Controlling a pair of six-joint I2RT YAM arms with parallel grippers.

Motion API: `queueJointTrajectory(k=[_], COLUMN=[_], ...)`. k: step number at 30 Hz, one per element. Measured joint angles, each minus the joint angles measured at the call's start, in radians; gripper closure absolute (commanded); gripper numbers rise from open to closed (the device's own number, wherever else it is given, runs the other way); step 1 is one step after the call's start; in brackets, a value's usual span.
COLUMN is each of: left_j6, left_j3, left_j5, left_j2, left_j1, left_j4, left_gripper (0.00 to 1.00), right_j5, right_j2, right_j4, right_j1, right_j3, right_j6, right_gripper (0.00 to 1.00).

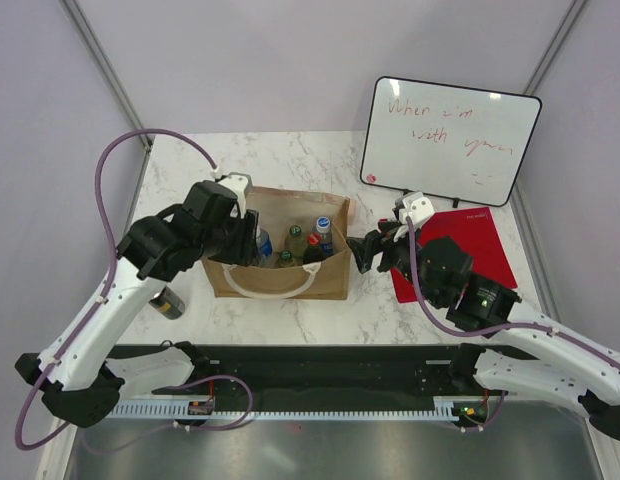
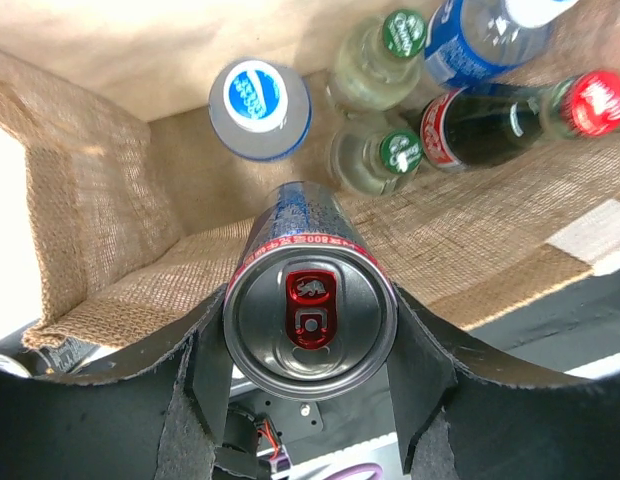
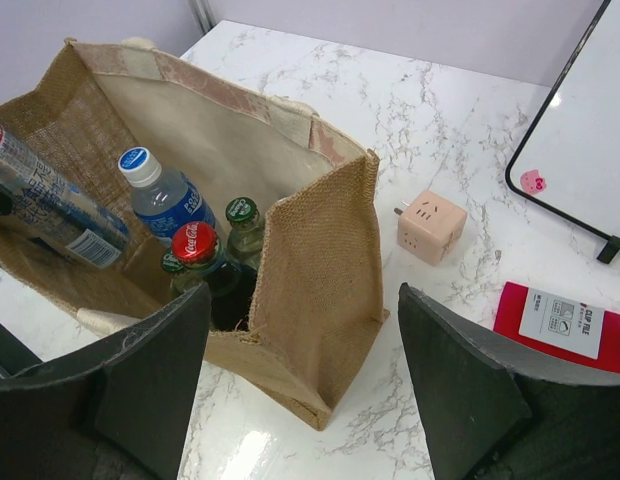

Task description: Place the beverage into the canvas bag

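The bag's bare bottom beside the closest blue-capped bottle is below my left gripper, so next it will go deeper down into the bag (image 1: 280,272) to let go of the can there.
The tan canvas bag (image 1: 280,272) stands open in the middle of the table. In it are several bottles: two blue-capped water bottles (image 2: 260,105), two green-capped glass bottles (image 2: 375,155) and a red-capped cola bottle (image 2: 510,118). My left gripper (image 1: 247,238) is shut on a silver and blue beverage can (image 2: 310,310) and holds it over the bag's left end, its lower part inside the opening. The can also shows in the right wrist view (image 3: 50,205). My right gripper (image 3: 305,380) is open and empty, just right of the bag's right end (image 3: 320,280).
A dark can (image 1: 168,302) stands upright on the table left of the bag. A pink cube plug (image 3: 430,225) sits right of the bag. A red folder (image 1: 475,255) and a whiteboard (image 1: 450,140) are at the back right.
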Motion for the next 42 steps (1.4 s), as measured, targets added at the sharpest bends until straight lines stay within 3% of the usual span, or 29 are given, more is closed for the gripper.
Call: queueJointTrajectory(k=[9,26,35,36,42], left_j6=[-0.019,-0.048,-0.065,-0.068,-0.079], left_j3=[-0.133,-0.206,-0.309,-0.32,-0.37], left_j5=[0.014,0.048,0.048,0.046,0.037], left_j2=[-0.011,0.08,0.08,0.08,0.08], left_j1=[0.0,-0.001,-0.006,-0.007,-0.007], left_j4=[0.036,0.113,0.182,0.19,0.229], left_gripper=[0.98,0.98,0.88,0.82,0.72], right_j5=[-0.007,-0.027,-0.027,-0.027,-0.027], right_j2=[0.006,-0.013,-0.021,-0.021,-0.021], right_j4=[0.006,0.007,0.008,0.008,0.008], right_j1=[0.0,0.0,0.0,0.0,0.0], right_j3=[0.0,0.0,-0.001,-0.001,-0.001], right_j6=[0.001,0.016,0.016,0.016,0.017], right_gripper=[0.17,0.17,0.17,0.17,0.17])
